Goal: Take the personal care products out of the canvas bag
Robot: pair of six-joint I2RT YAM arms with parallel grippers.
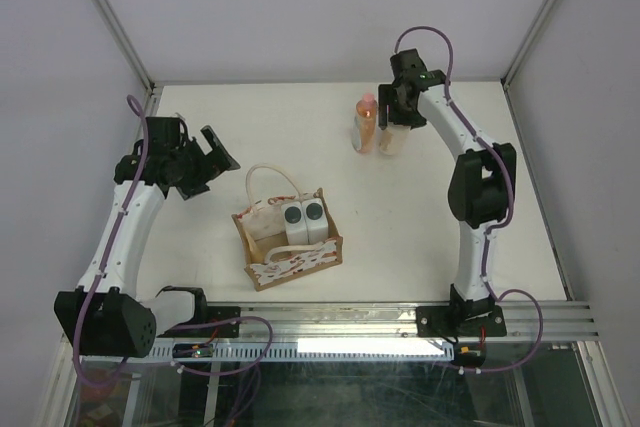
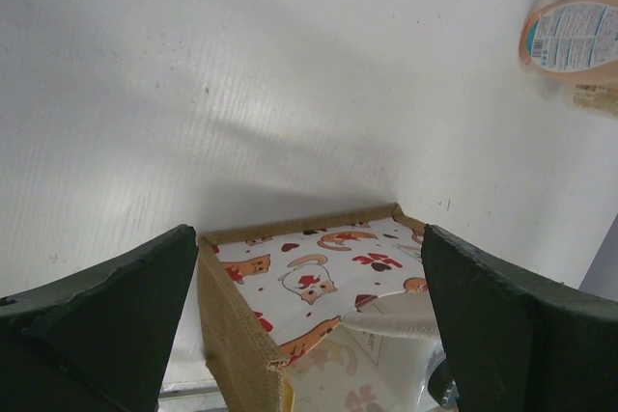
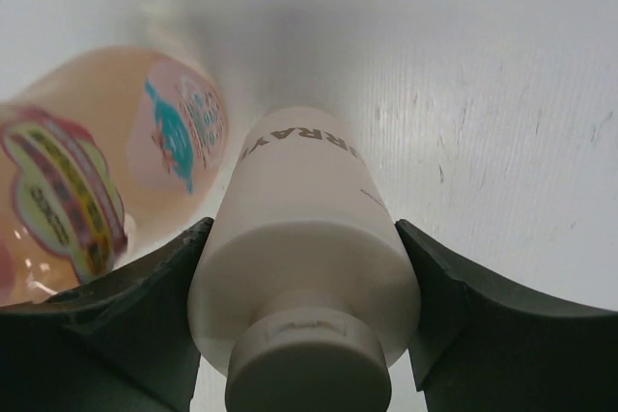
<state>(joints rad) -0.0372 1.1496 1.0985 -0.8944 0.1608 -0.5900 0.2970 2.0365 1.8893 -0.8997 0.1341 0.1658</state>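
Note:
My right gripper should lower the beige bottle (image 1: 391,139) slightly outward onto the free tabletop next to the orange bottle and let go of it clear of the bag, because that spot is below.
The canvas bag (image 1: 295,264) stands near the table's front centre, with two white bottles with dark grey caps (image 1: 303,217) upright inside. The orange bottle with pink cap (image 1: 366,125) stands at the back of the table. My right gripper (image 1: 395,109) is shut on the beige bottle (image 1: 391,139), right beside the orange one. In the right wrist view both pads press the beige bottle (image 3: 309,238), with the orange bottle (image 3: 87,171) to its left. My left gripper (image 1: 205,162) is open and empty, up and left of the bag. Its wrist view looks into the bag (image 2: 290,267).
Grey enclosure walls and metal posts border the white table (image 1: 200,267) on three sides. An aluminium rail (image 1: 350,322) runs along the near edge. The bag's cream rope handles (image 1: 268,179) arch at its back and front sides. The orange bottle (image 2: 570,38) shows at the left wrist view's top right.

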